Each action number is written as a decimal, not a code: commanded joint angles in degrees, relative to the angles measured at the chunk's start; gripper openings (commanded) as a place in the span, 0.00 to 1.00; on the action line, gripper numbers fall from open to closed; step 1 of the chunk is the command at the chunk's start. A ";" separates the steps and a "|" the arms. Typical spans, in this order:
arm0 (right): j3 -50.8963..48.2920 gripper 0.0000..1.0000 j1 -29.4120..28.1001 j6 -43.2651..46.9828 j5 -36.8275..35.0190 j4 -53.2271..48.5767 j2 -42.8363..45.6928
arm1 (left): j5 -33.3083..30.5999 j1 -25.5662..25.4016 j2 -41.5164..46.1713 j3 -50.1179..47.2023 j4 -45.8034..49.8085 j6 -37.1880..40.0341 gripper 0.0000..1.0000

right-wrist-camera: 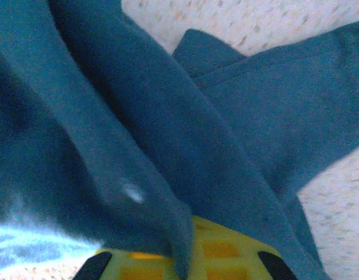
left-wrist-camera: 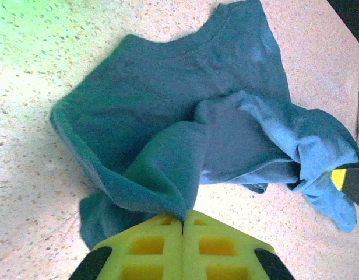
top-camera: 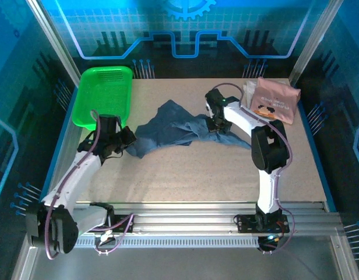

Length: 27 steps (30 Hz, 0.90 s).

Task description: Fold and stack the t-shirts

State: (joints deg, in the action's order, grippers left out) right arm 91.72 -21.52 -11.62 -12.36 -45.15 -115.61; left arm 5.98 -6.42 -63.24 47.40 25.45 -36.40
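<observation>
The right gripper rises toward the pink t-shirt (top-camera: 274, 100) next, as the blue t-shirt is still crumpled. Then it will release the cloth from well above the tabletop.
The slate-blue t-shirt (top-camera: 171, 131) lies crumpled across the middle of the table, stretched between both arms. My left gripper (top-camera: 128, 140) is shut on its left end; in the left wrist view a fold of the blue t-shirt (left-wrist-camera: 168, 116) runs into the closed yellow jaws of the left gripper (left-wrist-camera: 183, 220). My right gripper (top-camera: 215, 127) is shut on the shirt's right part; the blue cloth (right-wrist-camera: 226, 134) drapes over its yellow fingers (right-wrist-camera: 220, 248). The pink t-shirt (top-camera: 274, 100), folded with a dark print, rests at the back right.
A bright green mesh basket (top-camera: 104, 96) sits at the back left corner. A white cloth edge (top-camera: 249, 92) peeks out beside the pink shirt. Bare tabletop (top-camera: 185, 175) stretches between the shirt and the arm bases.
</observation>
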 commanded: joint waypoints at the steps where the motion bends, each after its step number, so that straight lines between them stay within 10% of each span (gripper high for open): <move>1: 3.18 0.01 2.82 2.37 4.50 -5.20 8.55 | -2.11 1.22 3.45 -0.39 3.37 2.45 0.00; 15: 14.07 0.00 19.47 7.11 64.80 -25.98 13.50 | -8.26 2.92 8.74 4.10 6.81 5.51 0.00; 21: 3.42 0.00 20.90 -0.36 78.82 -18.09 17.01 | -13.02 3.34 10.07 6.79 9.41 7.12 0.00; 27: -5.87 0.00 20.81 -1.82 76.65 -18.56 17.54 | -15.59 3.34 11.04 7.01 10.29 7.57 0.00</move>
State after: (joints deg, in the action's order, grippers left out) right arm 87.83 -1.41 -11.86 60.62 -63.09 -99.44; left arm -6.85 -3.73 -53.01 52.97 34.26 -30.41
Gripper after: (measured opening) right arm 0.051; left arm 0.051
